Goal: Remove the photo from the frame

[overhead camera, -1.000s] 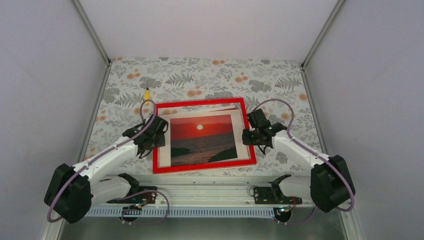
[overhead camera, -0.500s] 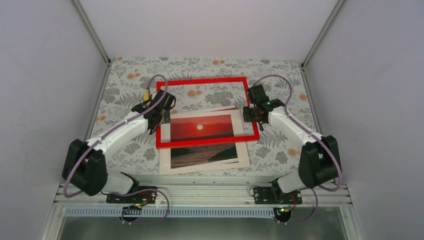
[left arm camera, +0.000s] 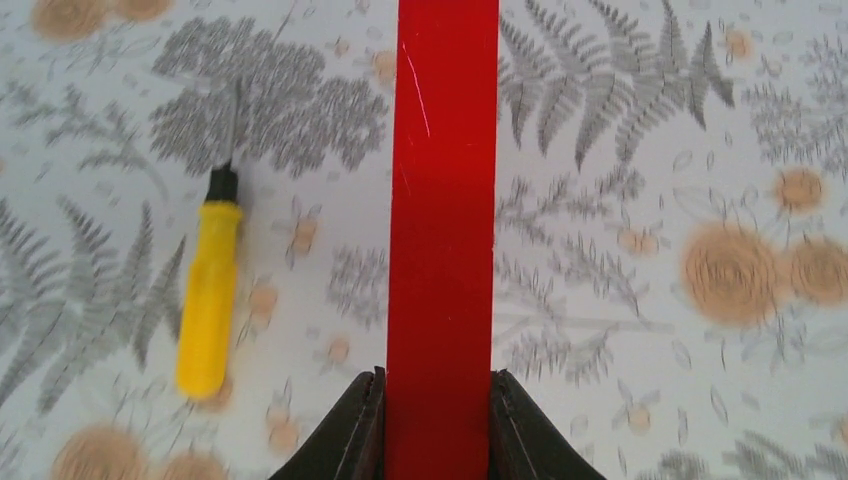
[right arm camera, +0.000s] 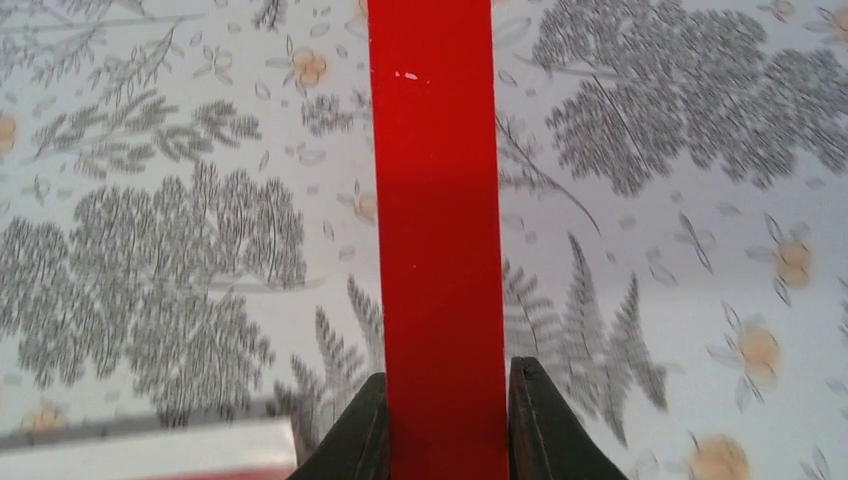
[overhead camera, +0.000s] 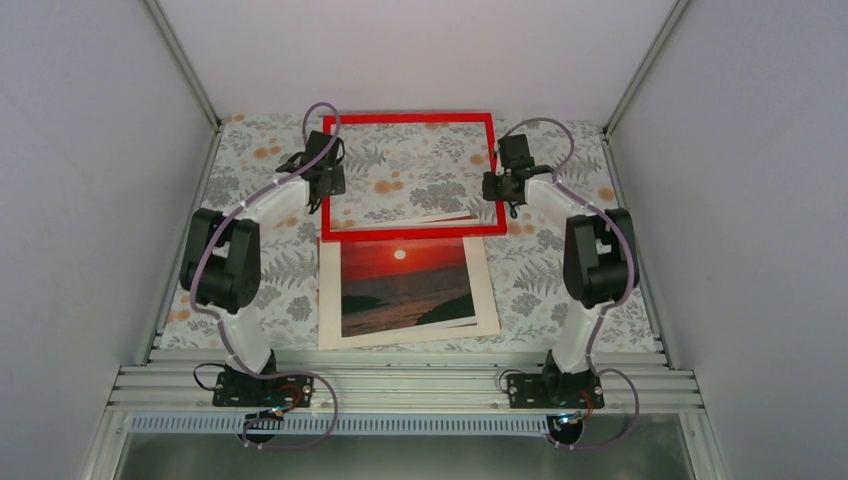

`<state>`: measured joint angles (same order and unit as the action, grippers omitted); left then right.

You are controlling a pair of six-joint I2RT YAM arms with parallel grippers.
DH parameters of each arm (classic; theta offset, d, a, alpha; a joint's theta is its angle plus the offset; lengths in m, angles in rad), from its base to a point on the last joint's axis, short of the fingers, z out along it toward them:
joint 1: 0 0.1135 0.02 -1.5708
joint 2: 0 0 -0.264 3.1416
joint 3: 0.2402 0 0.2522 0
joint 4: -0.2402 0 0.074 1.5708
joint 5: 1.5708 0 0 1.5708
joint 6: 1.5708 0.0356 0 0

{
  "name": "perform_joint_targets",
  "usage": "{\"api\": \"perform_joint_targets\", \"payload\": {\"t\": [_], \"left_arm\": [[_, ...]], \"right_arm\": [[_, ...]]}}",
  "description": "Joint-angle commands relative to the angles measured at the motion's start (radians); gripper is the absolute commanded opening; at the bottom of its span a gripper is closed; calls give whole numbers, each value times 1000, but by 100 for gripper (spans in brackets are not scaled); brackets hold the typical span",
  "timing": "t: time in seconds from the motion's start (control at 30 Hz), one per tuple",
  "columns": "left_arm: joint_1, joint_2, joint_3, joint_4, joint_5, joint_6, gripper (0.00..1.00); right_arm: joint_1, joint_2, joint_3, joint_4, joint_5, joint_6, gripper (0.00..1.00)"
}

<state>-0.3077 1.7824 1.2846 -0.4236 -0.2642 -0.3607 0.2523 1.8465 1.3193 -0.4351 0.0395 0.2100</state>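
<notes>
The bar in my right gripper goes outward and down onto the far floral cloth (overhead camera: 480, 160) next, clear of the photo (overhead camera: 405, 283), for release, as the cloth lies below and outward.
The red frame (overhead camera: 410, 118) is held up over the far half of the table, and the floral cloth shows through its opening. My left gripper (overhead camera: 328, 182) is shut on its left rail (left arm camera: 442, 200). My right gripper (overhead camera: 493, 187) is shut on its right rail (right arm camera: 432, 200). The sunset photo (overhead camera: 405, 283) with its white border lies flat on the table nearer me, outside the frame. The frame's near rail (overhead camera: 412, 233) crosses just past the photo's far edge. A thin pale sheet edge (overhead camera: 440, 217) shows under that rail.
A yellow-handled tool (left arm camera: 208, 307) lies on the cloth left of the frame's left rail. Grey enclosure walls (overhead camera: 90, 180) stand on the left, right and far sides. A metal rail (overhead camera: 400, 385) runs along the near edge by the arm bases.
Both arms have carried the red frame away from me and upward, off the photo. The photo stayed on the table and now lies almost fully uncovered.
</notes>
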Motion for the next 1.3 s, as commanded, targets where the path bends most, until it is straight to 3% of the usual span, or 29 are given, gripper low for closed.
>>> {"api": "perform_joint_targets", "payload": {"t": [0.0, 0.3, 0.6, 0.83, 1.07, 1.27], "left_arm": [[34, 99, 132, 147, 143, 2, 8], [84, 333, 355, 133, 196, 41, 8], [110, 519, 519, 90, 240, 56, 8], [114, 626, 634, 11, 263, 59, 13], [120, 650, 666, -20, 267, 54, 26], [121, 545, 591, -5, 274, 43, 51]], "right_arm": [[-17, 106, 114, 158, -103, 86, 4], [-45, 305, 317, 169, -154, 77, 4], [-69, 433, 409, 205, -190, 52, 6], [-84, 482, 423, 209, -217, 63, 15], [-100, 482, 431, 197, -213, 57, 30], [-105, 400, 395, 146, -202, 45, 49]]}}
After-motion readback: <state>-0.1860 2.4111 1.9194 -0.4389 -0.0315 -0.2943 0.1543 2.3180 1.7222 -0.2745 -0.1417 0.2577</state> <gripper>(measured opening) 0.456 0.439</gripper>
